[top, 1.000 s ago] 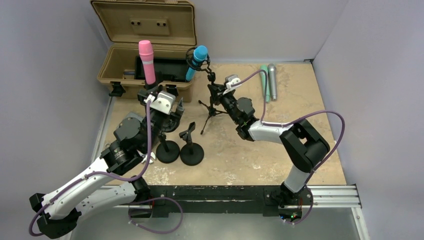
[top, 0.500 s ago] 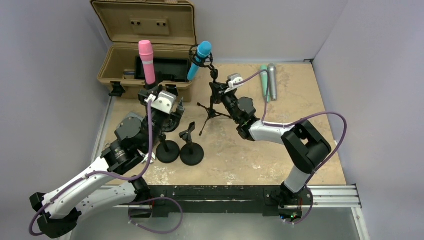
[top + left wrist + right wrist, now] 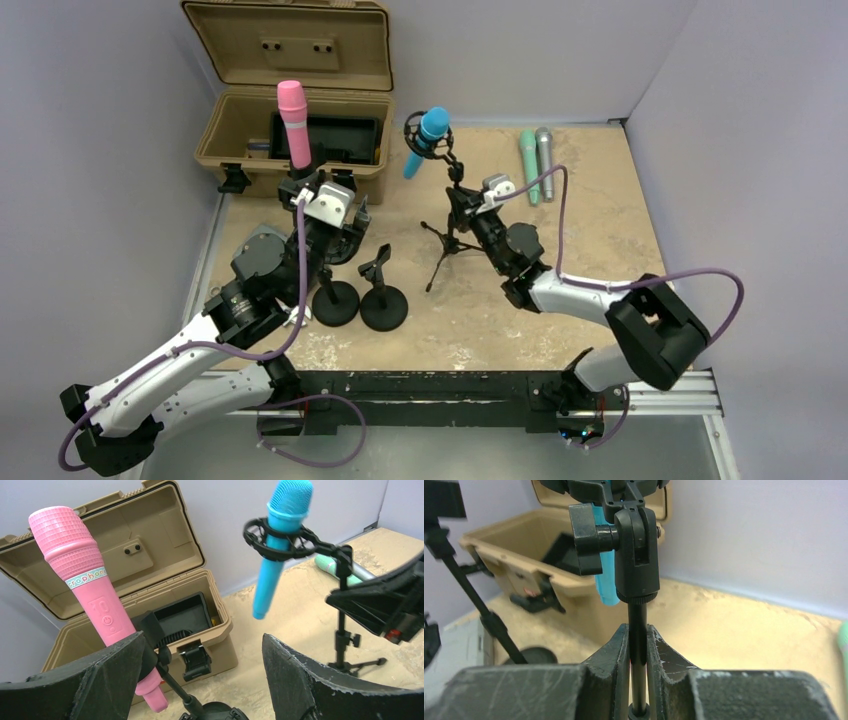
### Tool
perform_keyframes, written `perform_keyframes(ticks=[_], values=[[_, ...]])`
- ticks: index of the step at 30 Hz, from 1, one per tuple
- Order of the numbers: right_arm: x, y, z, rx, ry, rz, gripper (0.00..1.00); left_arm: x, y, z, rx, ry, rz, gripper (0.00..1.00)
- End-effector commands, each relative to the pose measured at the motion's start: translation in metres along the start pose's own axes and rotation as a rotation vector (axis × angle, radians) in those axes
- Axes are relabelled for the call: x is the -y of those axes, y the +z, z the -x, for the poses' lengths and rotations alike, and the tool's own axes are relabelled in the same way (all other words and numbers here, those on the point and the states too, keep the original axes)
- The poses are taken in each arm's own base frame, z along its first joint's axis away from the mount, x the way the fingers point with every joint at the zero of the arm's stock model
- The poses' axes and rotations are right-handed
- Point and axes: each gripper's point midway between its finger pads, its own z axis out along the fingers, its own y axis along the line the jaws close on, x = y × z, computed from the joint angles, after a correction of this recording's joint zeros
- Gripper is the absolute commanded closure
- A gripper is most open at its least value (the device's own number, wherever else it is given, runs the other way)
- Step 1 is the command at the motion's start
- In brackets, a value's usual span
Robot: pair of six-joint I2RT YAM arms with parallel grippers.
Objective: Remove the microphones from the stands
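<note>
I should next pull the stand's thin pole point(image 3: 638, 615) back there with my right gripper and release it.
A blue microphone point(image 3: 427, 137) sits tilted in a black shock mount on a small tripod stand point(image 3: 447, 245). My right gripper point(image 3: 462, 200) is shut on the stand's thin pole point(image 3: 638, 615), just under the mount's swivel joint; in the right wrist view the gripper point(image 3: 638, 645) has both pads against the pole. The blue microphone also shows in the left wrist view point(image 3: 277, 545). A pink microphone point(image 3: 294, 125) stands in a clip on a round-base stand. My left gripper point(image 3: 328, 190) is open and empty, its left finger point(image 3: 85, 680) beside the pink microphone point(image 3: 87, 590).
An open tan case point(image 3: 290, 90) stands at the back left. An empty clip stand point(image 3: 382, 300) and the pink microphone's round base point(image 3: 335, 300) sit in front of it. A green microphone point(image 3: 528, 165) and a silver one point(image 3: 546, 160) lie at the back right.
My right gripper has carried the tripod stand and blue microphone to the right, away from the case. The left arm has not moved.
</note>
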Motion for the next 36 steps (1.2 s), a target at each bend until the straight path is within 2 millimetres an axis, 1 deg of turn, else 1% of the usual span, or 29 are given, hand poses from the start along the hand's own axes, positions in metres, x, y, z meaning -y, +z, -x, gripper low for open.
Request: perform_keyframes(ticks=[1, 6, 9, 11, 13, 15, 22, 27, 30, 32, 34, 36], values=[[0.008, -0.025, 0.044, 0.127, -0.051, -0.031, 1.0, 0.001, -0.001, 0.012, 0.038, -0.029, -0.013, 0.16], [0.001, -0.057, 0.037, 0.078, -0.071, -0.041, 1.0, 0.004, 0.001, 0.008, 0.025, -0.025, -0.016, 0.16], [-0.001, -0.071, 0.036, 0.06, -0.039, -0.037, 1.0, 0.004, 0.002, 0.007, 0.022, -0.025, -0.016, 0.16], [0.0, -0.081, 0.039, 0.06, -0.016, -0.035, 1.0, 0.006, 0.002, 0.007, 0.021, -0.029, -0.022, 0.16], [-0.005, -0.088, 0.04, 0.053, 0.034, -0.019, 1.0, 0.006, 0.002, 0.007, 0.021, -0.03, -0.023, 0.16], [-0.008, -0.093, 0.04, 0.044, 0.059, -0.007, 1.0, 0.008, 0.003, 0.007, 0.02, -0.03, -0.028, 0.16], [-0.027, -0.105, 0.026, -0.036, 0.091, 0.012, 1.0, 0.009, 0.003, 0.007, 0.018, -0.028, -0.031, 0.16], [-0.042, -0.113, 0.015, -0.083, 0.081, 0.008, 0.94, 0.009, 0.002, 0.007, 0.02, -0.029, -0.03, 0.16], [-0.054, -0.117, 0.012, -0.101, 0.092, 0.03, 0.92, 0.008, 0.001, 0.008, 0.022, -0.03, -0.028, 0.16], [-0.062, -0.118, 0.013, -0.112, 0.101, 0.041, 0.88, 0.007, 0.001, 0.009, 0.025, -0.031, -0.026, 0.16], [-0.069, -0.119, 0.01, -0.139, 0.11, 0.038, 0.81, 0.007, 0.0, 0.009, 0.025, -0.033, -0.026, 0.16], [-0.073, -0.121, 0.01, -0.161, 0.138, 0.036, 0.66, 0.006, 0.0, 0.009, 0.025, -0.034, -0.022, 0.16]])
